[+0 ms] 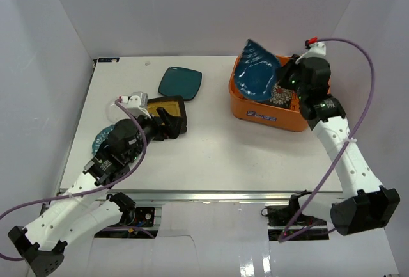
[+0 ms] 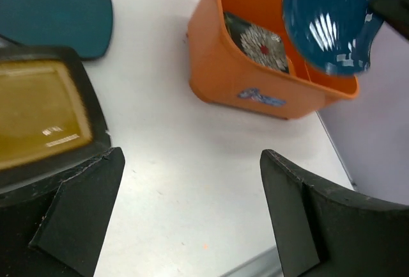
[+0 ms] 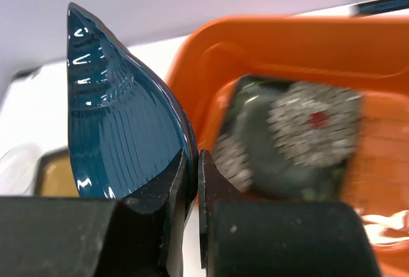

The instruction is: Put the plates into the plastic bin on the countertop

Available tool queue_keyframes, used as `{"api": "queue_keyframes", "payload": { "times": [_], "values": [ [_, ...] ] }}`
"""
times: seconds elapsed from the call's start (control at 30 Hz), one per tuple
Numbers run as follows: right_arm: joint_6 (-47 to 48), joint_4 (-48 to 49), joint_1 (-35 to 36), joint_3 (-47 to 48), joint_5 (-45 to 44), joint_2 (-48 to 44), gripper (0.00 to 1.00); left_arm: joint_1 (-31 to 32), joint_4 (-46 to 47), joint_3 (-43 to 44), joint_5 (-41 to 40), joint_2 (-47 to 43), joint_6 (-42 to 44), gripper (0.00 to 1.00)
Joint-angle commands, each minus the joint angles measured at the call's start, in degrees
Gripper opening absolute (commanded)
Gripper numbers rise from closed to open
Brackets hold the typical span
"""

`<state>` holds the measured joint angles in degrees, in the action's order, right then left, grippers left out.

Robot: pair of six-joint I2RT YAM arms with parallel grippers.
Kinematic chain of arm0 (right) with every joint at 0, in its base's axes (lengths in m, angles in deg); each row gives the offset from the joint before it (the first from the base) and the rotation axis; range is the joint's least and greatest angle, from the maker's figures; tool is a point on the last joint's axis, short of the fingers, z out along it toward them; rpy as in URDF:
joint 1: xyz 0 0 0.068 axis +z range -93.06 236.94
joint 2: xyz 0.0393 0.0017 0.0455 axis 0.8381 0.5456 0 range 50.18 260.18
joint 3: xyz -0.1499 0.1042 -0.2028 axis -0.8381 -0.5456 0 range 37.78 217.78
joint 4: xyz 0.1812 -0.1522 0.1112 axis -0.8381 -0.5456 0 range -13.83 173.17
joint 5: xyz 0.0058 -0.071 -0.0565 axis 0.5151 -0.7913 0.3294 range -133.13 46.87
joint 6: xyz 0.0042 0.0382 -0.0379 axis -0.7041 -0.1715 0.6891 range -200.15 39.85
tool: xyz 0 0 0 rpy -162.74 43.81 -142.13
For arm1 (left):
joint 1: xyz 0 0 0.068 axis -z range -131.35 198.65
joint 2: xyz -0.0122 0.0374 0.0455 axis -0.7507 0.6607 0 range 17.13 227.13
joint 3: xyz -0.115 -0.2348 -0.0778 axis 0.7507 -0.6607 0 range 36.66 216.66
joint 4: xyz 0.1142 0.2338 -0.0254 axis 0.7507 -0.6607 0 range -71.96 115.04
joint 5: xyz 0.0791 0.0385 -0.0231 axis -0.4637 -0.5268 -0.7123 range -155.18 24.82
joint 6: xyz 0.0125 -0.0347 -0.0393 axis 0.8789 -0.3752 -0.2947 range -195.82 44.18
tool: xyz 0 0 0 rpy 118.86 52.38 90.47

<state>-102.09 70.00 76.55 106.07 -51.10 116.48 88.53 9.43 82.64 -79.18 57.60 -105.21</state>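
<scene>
I will next lower my right gripper toward the black floral plate (image 1: 281, 94) (image 3: 287, 139), which is below it and toward the right in the wrist view, and let go of the blue plate.
My right gripper (image 3: 193, 155) is shut on the rim of a blue roundish plate (image 3: 121, 123), holding it tilted on edge over the orange plastic bin (image 1: 268, 116). In the top view this plate (image 1: 257, 72) hangs above the bin's far left corner. A black floral plate (image 1: 281, 94) lies inside the bin. On the white countertop (image 1: 211, 142) rest a dark teal square plate (image 1: 180, 82) and a black-rimmed yellow square plate (image 1: 167, 107). My left gripper (image 2: 192, 155) stands open and holds nothing, beside the yellow plate (image 2: 38, 110), its left finger at that plate's near corner.
Another bluish dish (image 1: 100, 140) peeks out from under my left arm at the table's left side. White walls close the table at the left, back and right. The bin (image 2: 236, 66) sits near the right wall.
</scene>
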Motion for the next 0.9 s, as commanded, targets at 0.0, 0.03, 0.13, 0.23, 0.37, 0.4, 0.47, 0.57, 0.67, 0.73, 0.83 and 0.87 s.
{"api": "queue_keyframes", "payload": {
  "times": [0.0, 0.03, 0.13, 0.23, 0.37, 0.4, 0.47, 0.57, 0.67, 0.73, 0.83, 0.87],
  "values": [
    [4.00, 0.86, -8.70, 5.61, 4.00, 5.14, 0.08, 0.11, -2.58, -1.84, 8.97, 2.42, -8.40, 0.98],
    [4.26, 1.13, -10.63, 6.23, 5.40, 6.37, 0.08, 0.11, -2.58, -2.46, 9.60, 2.86, -9.10, 0.98],
    [4.44, 1.48, -17.48, 7.82, 8.04, 12.95, 0.08, 0.11, -3.01, -3.44, 10.66, 3.48, -9.03, 0.98],
    [3.83, 1.92, -21.70, 8.08, 14.26, 17.17, 0.08, 0.11, -2.84, -3.09, 11.01, 2.77, -6.48, 0.98],
    [4.00, 2.45, -22.96, 7.21, 14.73, 21.14, 0.08, 0.11, -3.02, -2.65, 12.24, 3.65, -2.35, 0.98],
    [4.09, 2.45, -23.13, 6.95, 14.56, 21.93, 0.08, 0.11, -3.19, -2.38, 12.59, 4.52, -0.43, 0.98],
    [4.27, 2.53, -23.31, 6.33, 14.03, 24.57, 0.08, 0.11, -4.33, -1.69, 12.95, 5.41, 1.25, 0.98],
    [4.36, 2.36, -23.40, 5.71, 13.07, 27.91, 0.10, 0.11, -5.47, -0.72, 11.72, 5.59, 3.89, 0.98],
    [4.44, 2.27, -23.48, 5.89, 13.33, 29.93, 0.21, 0.11, -6.18, -0.71, 8.83, 4.45, 6.27, 0.98],
    [4.44, 1.48, -23.40, 6.32, 12.46, 29.68, 0.40, 0.11, -6.44, -1.59, 7.50, 3.57, 7.23, 0.98],
    [4.36, -2.02, -23.40, 9.48, 11.14, 28.71, 0.60, 0.11, -6.09, -3.17, 6.97, 3.30, 6.80, 0.98],
    [4.36, -3.08, -23.48, 10.45, 11.13, 28.18, 0.67, 0.20, -6.09, -3.35, 7.06, 3.65, 6.45, 0.98]
  ]
}}
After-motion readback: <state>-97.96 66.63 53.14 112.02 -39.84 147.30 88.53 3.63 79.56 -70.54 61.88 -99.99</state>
